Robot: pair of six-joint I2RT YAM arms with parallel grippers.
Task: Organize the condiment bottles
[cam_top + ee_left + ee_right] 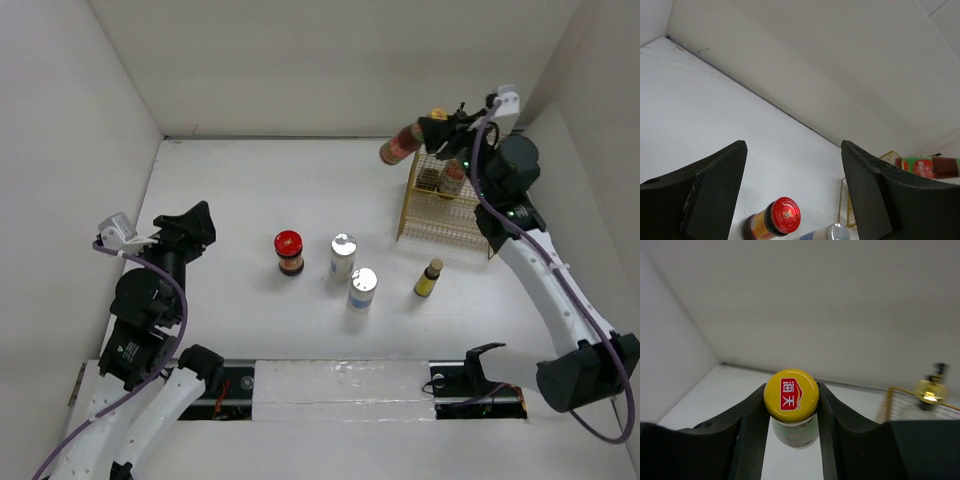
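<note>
The yellow-capped bottle lies sideways, so the robot's right gripper needs to move right in the top view, tilt down and lower into the basket beside the standing bottles to release that bottle.
My right gripper is shut on the yellow-capped, red-labelled bottle and holds it lying sideways in the air, by the back left corner of the gold wire basket. In the right wrist view the fingers clamp just under its cap. The gold-spouted bottle and another bottle stand in the basket. The red-lidded jar, two silver-topped cylinders and the small yellow bottle stand mid-table. My left gripper is open and empty, left of the jar.
White walls close the table at the back and both sides. The basket stands at the back right, near the right wall. The arm bases and a pale strip lie along the near edge.
</note>
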